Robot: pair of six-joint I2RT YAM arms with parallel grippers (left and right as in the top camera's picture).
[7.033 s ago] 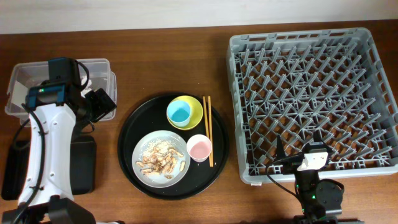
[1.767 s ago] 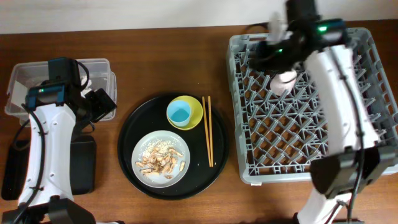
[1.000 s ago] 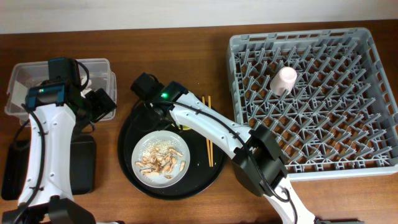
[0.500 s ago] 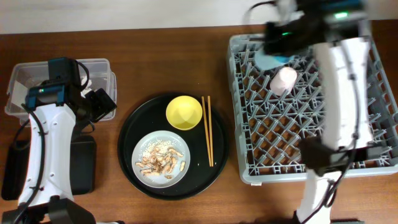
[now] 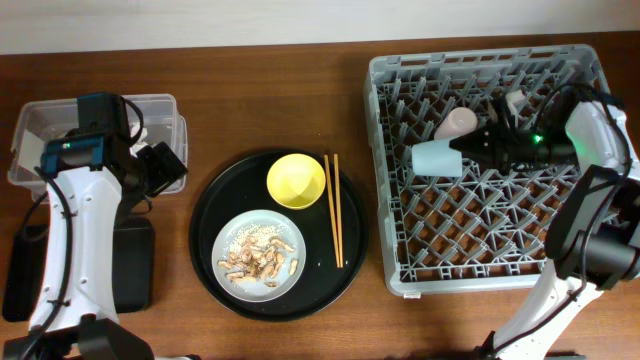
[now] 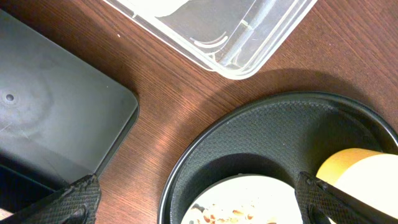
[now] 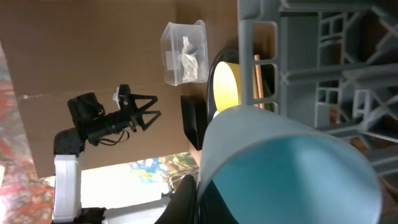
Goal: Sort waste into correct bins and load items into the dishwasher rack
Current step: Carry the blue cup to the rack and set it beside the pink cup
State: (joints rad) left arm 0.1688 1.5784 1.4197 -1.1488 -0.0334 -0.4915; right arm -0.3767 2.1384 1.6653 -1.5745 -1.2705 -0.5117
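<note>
The light blue cup still hangs over the rack, so I will next lower my right gripper onto the rack's wires beside the pink cup (image 5: pixel 455 124) to release it.
My right gripper (image 5: pixel 470 151) is shut on the rim of the small light blue cup (image 5: pixel 436 158), holding it on its side over the grey dishwasher rack (image 5: pixel 500 255). The cup (image 7: pixel 292 168) fills the right wrist view. A pink cup (image 5: pixel 455 124) lies in the rack just behind it. The yellow-green bowl (image 5: pixel 296 181), wooden chopsticks (image 5: pixel 333 210) and the plate (image 5: pixel 260 250) with brownish food scraps sit on the round black tray (image 5: pixel 345 275). My left gripper (image 5: pixel 160 170) hangs open between the clear box (image 5: pixel 160 110) and that tray, its jaws wide apart with nothing between them.
The clear box (image 7: pixel 183 53) holds crumpled white napkins. A shallow black rectangular tray (image 5: pixel 135 265) lies in front of the box, beside the left arm. The left wrist view shows its corner (image 6: pixel 50 124), the box's corner (image 6: pixel 211 31) and the round tray's rim (image 6: pixel 186 168).
The right gripper has brought the light blue cup toward the rack's middle, now held on its side beside the pink cup. The bowl is empty. The left arm has not moved.
</note>
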